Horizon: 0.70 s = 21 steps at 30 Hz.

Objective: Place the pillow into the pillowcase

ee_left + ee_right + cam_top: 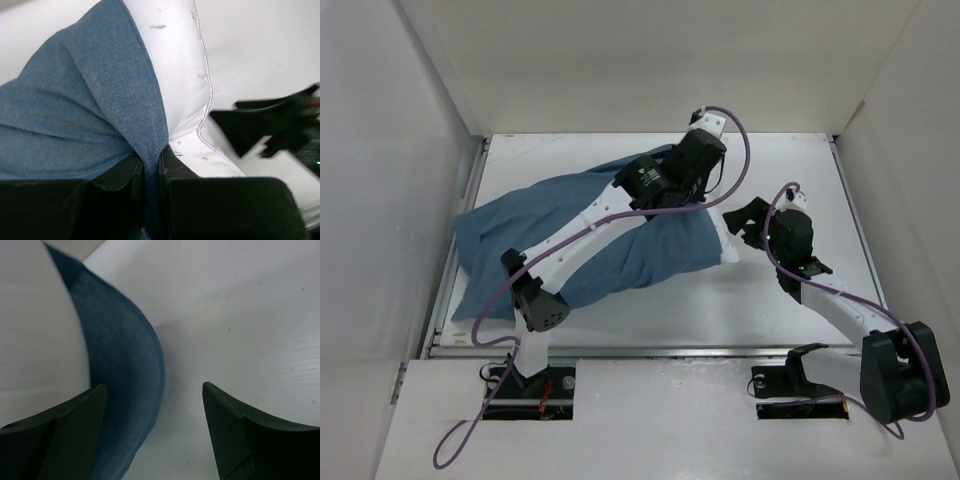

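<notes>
The blue hem [150, 145] sticks out past the pillow to the left of my right gripper in the top view, so my right gripper should move gently over there next and close.
The blue pillowcase [570, 225] lies across the table's left and middle, plump with the white pillow inside. Only the pillow's right end [728, 243] sticks out of its mouth. My left gripper [705, 200] reaches over the case and is shut on the blue hem [150, 145], with the white pillow [177, 75] just beyond it. My right gripper [745, 222] is open beside the pillow's exposed end. In the right wrist view the blue hem [125, 375] runs between its spread fingers [80, 415], with white pillow [35, 330] to the left. My right gripper [154, 405] holds nothing.
White walls enclose the table on the left, back and right [900, 170]. The table's metal front edge [650, 350] runs just ahead of the arm bases. Purple cables [740, 150] loop off both arms.
</notes>
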{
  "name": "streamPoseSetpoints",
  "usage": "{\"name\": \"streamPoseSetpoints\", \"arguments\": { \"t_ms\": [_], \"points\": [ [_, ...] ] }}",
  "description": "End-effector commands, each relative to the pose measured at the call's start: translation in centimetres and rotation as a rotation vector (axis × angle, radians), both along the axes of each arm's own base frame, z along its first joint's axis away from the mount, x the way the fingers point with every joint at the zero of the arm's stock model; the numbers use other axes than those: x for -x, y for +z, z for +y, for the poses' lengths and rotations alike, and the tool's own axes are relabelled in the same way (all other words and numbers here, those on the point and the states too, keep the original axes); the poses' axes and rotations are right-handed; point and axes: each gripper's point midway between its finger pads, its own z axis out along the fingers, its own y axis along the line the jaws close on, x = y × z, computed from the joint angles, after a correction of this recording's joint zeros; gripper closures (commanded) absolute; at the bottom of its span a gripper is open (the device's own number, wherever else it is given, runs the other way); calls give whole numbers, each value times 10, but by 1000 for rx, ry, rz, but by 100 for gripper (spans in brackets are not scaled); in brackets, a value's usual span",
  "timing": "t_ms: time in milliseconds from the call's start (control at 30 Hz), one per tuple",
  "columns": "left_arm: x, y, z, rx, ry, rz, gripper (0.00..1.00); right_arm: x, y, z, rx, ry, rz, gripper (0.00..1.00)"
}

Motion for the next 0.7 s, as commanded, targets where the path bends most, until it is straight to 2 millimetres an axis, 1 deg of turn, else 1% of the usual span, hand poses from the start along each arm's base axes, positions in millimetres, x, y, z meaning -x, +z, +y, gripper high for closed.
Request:
{"name": "streamPoseSetpoints", "arguments": {
  "t_ms": [0, 67, 100, 167, 200, 267, 300, 333, 367, 400, 433, 467, 500, 533, 567, 600, 633, 667],
  "points": [
    [10, 137, 3, 262, -96, -258, 100, 2, -2, 8, -16, 37, 19, 17],
    [15, 152, 10, 294, -95, -283, 100, 2, -2, 9, -24, 35, 22, 17],
    [20, 159, 18, 297, -99, -295, 100, -2, 9, 9, -21, 38, 0, 17],
    [23, 162, 20, 313, -108, -301, 100, -4, 17, 15, -21, 73, -15, 16],
    [27, 172, 25, 336, -107, -318, 100, -9, 21, 17, -22, 74, -21, 16],
    [28, 170, 27, 335, -107, -318, 100, -15, 25, 18, -23, 74, -25, 15],
    [28, 166, 25, 329, -116, -308, 100, -19, 32, 21, -28, 85, -35, 15],
    [30, 172, 28, 346, -115, -321, 100, -20, 23, 28, -47, 110, 1, 15],
    [32, 172, 26, 350, -127, -317, 100, -22, 27, 37, -96, 144, -10, 15],
    [32, 172, 26, 350, -128, -317, 100, -16, 29, 55, -150, 248, -6, 15],
    [32, 172, 26, 350, -128, -317, 100, -15, 30, 64, -186, 295, -12, 15],
    [32, 176, 26, 358, -127, -323, 100, -19, 25, 77, -217, 345, -23, 15],
    [32, 176, 26, 358, -127, -323, 100, -19, 22, 83, -252, 376, -9, 17],
    [32, 176, 26, 358, -127, -323, 100, -14, 24, 95, -272, 441, -9, 19],
    [32, 176, 26, 358, -127, -323, 100, -13, 24, 103, -277, 479, -16, 35],
    [32, 176, 26, 358, -127, -323, 100, -15, 22, 107, -289, 503, -29, 61],
    [31, 170, 25, 346, -128, -314, 100, -13, 26, 112, -302, 520, -28, 95],
    [29, 167, 27, 335, -114, -313, 100, -13, 26, 112, -302, 520, -28, 100]
  ]
}}
